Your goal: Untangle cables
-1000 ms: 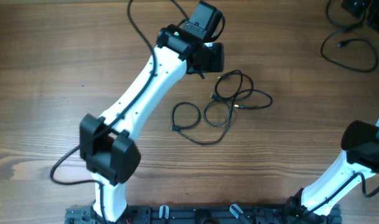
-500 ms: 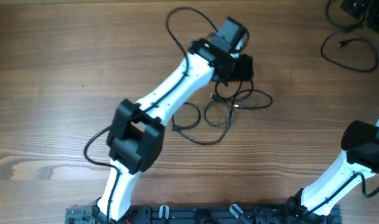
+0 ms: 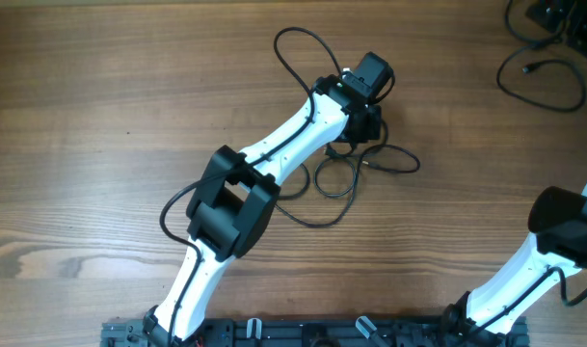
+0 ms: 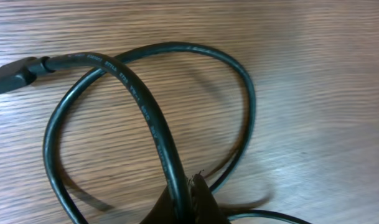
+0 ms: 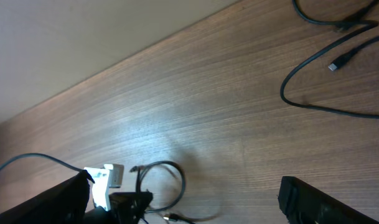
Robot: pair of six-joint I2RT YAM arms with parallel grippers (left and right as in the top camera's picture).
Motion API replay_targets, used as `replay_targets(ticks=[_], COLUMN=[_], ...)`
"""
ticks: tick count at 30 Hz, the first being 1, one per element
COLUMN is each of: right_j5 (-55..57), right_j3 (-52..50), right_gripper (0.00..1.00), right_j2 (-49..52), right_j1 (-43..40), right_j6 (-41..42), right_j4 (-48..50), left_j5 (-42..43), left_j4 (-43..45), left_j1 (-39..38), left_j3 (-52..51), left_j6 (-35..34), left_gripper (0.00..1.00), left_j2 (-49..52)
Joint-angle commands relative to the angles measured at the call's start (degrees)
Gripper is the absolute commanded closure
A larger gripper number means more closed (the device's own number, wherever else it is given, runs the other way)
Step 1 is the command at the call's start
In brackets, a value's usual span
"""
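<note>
My right gripper's open fingers are empty, so it should go left in the overhead view and close on the cable in my left gripper.
The cables (image 3: pixel 356 166) lie as a small tangle of thin black loops in the middle of the wooden table. My left gripper (image 3: pixel 359 133) is down on the tangle's upper end. In the left wrist view its gripper (image 4: pixel 190 190) is shut on one cable (image 4: pixel 149 118), which runs up from between the fingertips into a loop ending in a plug (image 4: pixel 12 74). My right gripper (image 5: pixel 184 186) hangs high at the right side, open wide, with nothing between its fingers (image 5: pixel 313 199). Far below it I see a loop of the tangle (image 5: pixel 177 177).
More black cable (image 3: pixel 539 72) lies loose at the table's far right corner, also seen as a cable with a small plug (image 5: pixel 336 64) from the right wrist. The left arm's own wire (image 3: pixel 298 48) arcs above the tangle. The right arm (image 3: pixel 563 226) stands at the right edge.
The left arm swung right and down from beside the tangle onto its upper end. Its gripper has now shut on a cable. The right arm stayed still.
</note>
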Motion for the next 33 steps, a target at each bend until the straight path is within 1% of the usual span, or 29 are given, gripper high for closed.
replay_targets(ticks=[1, 4, 6, 9, 13, 15, 17, 21, 22, 25, 26, 29, 31, 33], right_j5=[-1.40, -1.42, -1.42, -1.42, -1.40, -1.42, -2.86, -9.94, -13.88, -19.56, -22.27, -28.20, -30.12, -31.41], right_j3=[-0.22, -0.22, -0.22, -0.22, -0.22, -0.22, -0.22, -0.22, -0.22, -0.22, -0.26, -2.69, -5.86, -10.25], right_gripper=[0.00, 0.00, 0.00, 0.01, 0.01, 0.01, 0.01, 0.01, 0.00, 0.01, 0.00, 0.00, 0.00, 0.00], right_j2=[0.76, 0.76, 0.76, 0.76, 0.76, 0.76, 0.76, 0.76, 0.76, 0.92, 1.14, 1.46, 1.46, 1.51], right_j1=[1.84, 3.89, 5.27, 8.37, 12.00, 13.70, 16.00, 21.49, 23.23, 26.25, 27.71, 31.06, 33.33, 35.60], right_j6=[-2.84, -4.02, -4.11, -5.49, -5.57, -5.60, -5.79, -12.22, -16.83, -23.10, -25.24, -30.71, -31.30, -28.26], right_j4=[-0.50, -1.05, -1.22, -1.86, -3.19, -3.19, -3.19, -3.37, -3.45, -3.74, -3.76, -3.21, 0.07, 7.52], left_j5=[-4.50, -4.35, -3.06, -1.90, -1.88, -1.88, -1.88, -1.64, -0.85, 6.60, 12.98, 27.28, 35.98, 44.11], left_j4=[-5.05, -10.99, -13.25, -13.64, -11.89, -11.06, -10.38, -10.23, -10.23, -9.38, -8.90, -7.98, -7.58, -7.17], left_j1=[3.26, 5.51, 7.02, 9.62, 12.90, 14.75, 16.81, 19.15, 19.61, 22.16, 24.50, 30.29, 33.35, 35.58], left_j3=[3.17, 7.32, 8.66, 8.66, 8.66, 8.66, 8.66, 8.66, 8.66, 8.66, 8.66, 8.66, 8.66, 8.66], left_j6=[3.43, 3.93, 3.93, 3.67, 3.21, 2.67, -0.07, -5.99, -7.34, -7.96, -7.98, -9.07, -9.14, -9.25], left_gripper=[0.96, 0.96, 0.96, 0.96, 0.96, 0.96, 0.96, 0.96, 0.96, 0.96, 0.96, 0.96, 0.96, 0.96], left_j2=[-7.78, -15.47, -21.07, -31.50, -39.80, -42.73, -45.05, -46.01, -45.81, -45.81, -45.81, -45.81, -45.81, -45.81])
